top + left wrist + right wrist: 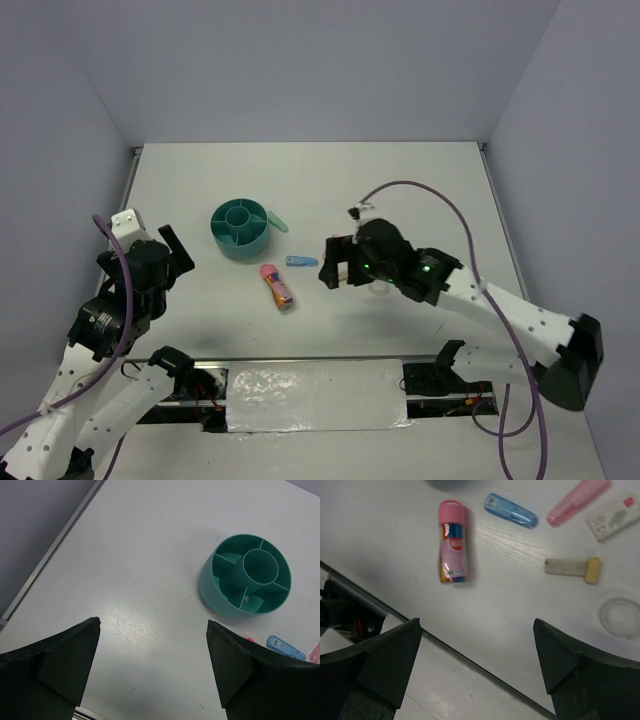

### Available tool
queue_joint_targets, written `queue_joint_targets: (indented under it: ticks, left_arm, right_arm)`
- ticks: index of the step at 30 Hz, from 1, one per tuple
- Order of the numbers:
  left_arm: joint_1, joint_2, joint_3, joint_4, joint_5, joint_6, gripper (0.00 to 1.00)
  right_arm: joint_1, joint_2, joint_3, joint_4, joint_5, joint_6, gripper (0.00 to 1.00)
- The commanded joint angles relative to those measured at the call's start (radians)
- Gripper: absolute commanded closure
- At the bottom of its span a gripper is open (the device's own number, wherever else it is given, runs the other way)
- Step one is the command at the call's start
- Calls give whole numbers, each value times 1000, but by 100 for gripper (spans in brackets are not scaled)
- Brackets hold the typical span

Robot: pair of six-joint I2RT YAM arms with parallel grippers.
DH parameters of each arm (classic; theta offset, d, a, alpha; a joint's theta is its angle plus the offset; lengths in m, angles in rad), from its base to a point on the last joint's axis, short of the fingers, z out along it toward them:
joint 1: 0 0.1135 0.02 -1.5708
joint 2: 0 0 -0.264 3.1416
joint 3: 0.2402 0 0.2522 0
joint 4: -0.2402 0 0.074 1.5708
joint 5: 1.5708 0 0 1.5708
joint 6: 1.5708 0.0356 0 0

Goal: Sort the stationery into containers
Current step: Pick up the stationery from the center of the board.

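My right gripper is open and needs to move down and to the left in the top view next, around the pink-capped tube's near end (283, 298), because the tube is outside the organiser (240, 228).
The round teal organiser (240, 228) stands left of the table's middle, also in the left wrist view (245, 577). A green piece (277, 220) lies against its right side. A blue piece (300, 262) and the pink labelled tube of coloured sticks (277, 285) lie in front of it. The right wrist view shows the tube of coloured sticks (453, 542), blue piece (510, 510), a pink piece (577, 496), the white block (612, 516), a beige piece (572, 566) and the clear tape ring (620, 616). My left gripper (178, 268) (153, 621) is open and empty, left of the organiser. My right gripper (335, 262) (476, 621) is open and empty, above the table beside the items.
The table's near edge with a dark seam (470, 662) runs under my right gripper. A shiny panel (315, 395) lies between the arm bases. Grey walls enclose the table at the back and sides; the left table edge (55, 545) shows in the left wrist view.
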Motion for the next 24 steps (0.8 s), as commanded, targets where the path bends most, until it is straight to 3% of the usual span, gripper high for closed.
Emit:
queue_joint_targets:
  ticks: [1, 8, 18, 24]
  left_arm:
    - [2, -8, 9, 18, -24, -15, 1]
    - [2, -20, 6, 26, -8, 2, 1]
    - [2, -9, 4, 35, 15, 16, 1]
    - [2, -5, 4, 37, 18, 19, 1]
  right_arm:
    - [145, 180, 141, 80, 153, 43, 0]
    - [284, 564, 381, 14, 210, 23, 0]
    - [298, 856, 494, -4, 177, -31, 16]
    - [298, 939, 509, 31, 133, -57, 23]
